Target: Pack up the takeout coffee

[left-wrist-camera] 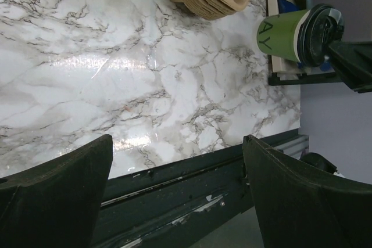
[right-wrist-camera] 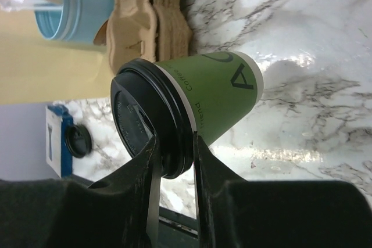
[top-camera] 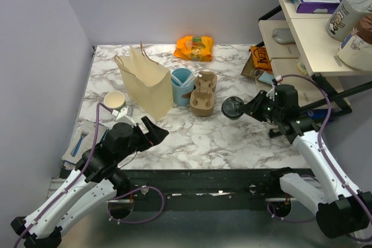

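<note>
My right gripper brings the coffee [top-camera: 232, 107] back toward the table's front edge, over the bare marble, next and releases the lid's rim, as that spot stands empty.
The takeout coffee [top-camera: 232, 107], a green paper cup [right-wrist-camera: 215, 94] with a black lid [right-wrist-camera: 145, 126], is held tilted right of centre, its lid towards the front. My right gripper [top-camera: 251, 107] is shut on the lid's rim [right-wrist-camera: 174, 143]. The cup's base is clear of the marble. The cup also shows in the left wrist view [left-wrist-camera: 285, 32]. The tan paper bag [top-camera: 145, 82] stands open at the back left. My left gripper [top-camera: 154, 132] is open and empty near the table's front edge [left-wrist-camera: 177, 140].
A lidless white cup [top-camera: 114, 100] stands left of the bag. A light-blue cup [top-camera: 182, 85] and a stack of brown cup carriers [top-camera: 203, 93] stand between the bag and the coffee. Orange snack bags [top-camera: 195, 47] lie at the back. A shelf [top-camera: 302, 27] stands at the right.
</note>
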### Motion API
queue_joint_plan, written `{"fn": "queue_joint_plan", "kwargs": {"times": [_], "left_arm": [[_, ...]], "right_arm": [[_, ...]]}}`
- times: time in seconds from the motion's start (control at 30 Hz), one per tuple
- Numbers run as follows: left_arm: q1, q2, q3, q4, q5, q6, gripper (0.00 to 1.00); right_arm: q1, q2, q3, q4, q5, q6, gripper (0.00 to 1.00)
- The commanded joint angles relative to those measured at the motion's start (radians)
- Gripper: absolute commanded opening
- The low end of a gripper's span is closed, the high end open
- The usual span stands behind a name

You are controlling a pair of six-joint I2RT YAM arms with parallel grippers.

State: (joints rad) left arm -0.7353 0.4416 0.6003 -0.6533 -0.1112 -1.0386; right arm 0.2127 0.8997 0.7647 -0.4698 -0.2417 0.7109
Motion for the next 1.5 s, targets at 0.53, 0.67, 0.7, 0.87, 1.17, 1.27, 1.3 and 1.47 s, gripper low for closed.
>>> {"fn": "queue_joint_plan", "kwargs": {"times": [0.53,0.67,0.7,0.87,1.17,1.27,1.3,1.47], "left_arm": [[-0.001,-0.023,0.044,-0.063,0.008,-0.005,0.99],[-0.001,-0.037,0.033,-0.060,0.016,-0.008,0.99],[-0.001,-0.038,0.030,-0.059,0.018,-0.009,0.99],[-0.001,-0.041,0.029,-0.060,0.025,-0.008,0.99],[-0.001,-0.020,0.035,-0.048,0.024,0.006,0.99],[-0.001,-0.014,0.035,-0.046,0.028,0.005,0.99],[-0.001,-0.017,0.033,-0.045,0.028,0.005,0.99],[-0.001,-0.023,0.029,-0.043,0.027,-0.001,0.99]], "right_arm": [[0.218,-0.174,-0.040,-0.348,0.002,0.087,0.23],[0.218,-0.266,-0.071,-0.487,0.166,0.130,0.26],[0.218,-0.272,-0.082,-0.493,0.171,0.140,0.27],[0.194,-0.301,-0.131,-0.477,0.217,0.202,0.27],[0.051,-0.383,-0.186,-0.481,0.217,0.197,0.32],[0.016,-0.380,-0.189,-0.483,0.235,0.188,0.34],[0.010,-0.383,-0.188,-0.483,0.234,0.188,0.38],[-0.006,-0.395,-0.182,-0.497,0.239,0.199,0.56]]}}
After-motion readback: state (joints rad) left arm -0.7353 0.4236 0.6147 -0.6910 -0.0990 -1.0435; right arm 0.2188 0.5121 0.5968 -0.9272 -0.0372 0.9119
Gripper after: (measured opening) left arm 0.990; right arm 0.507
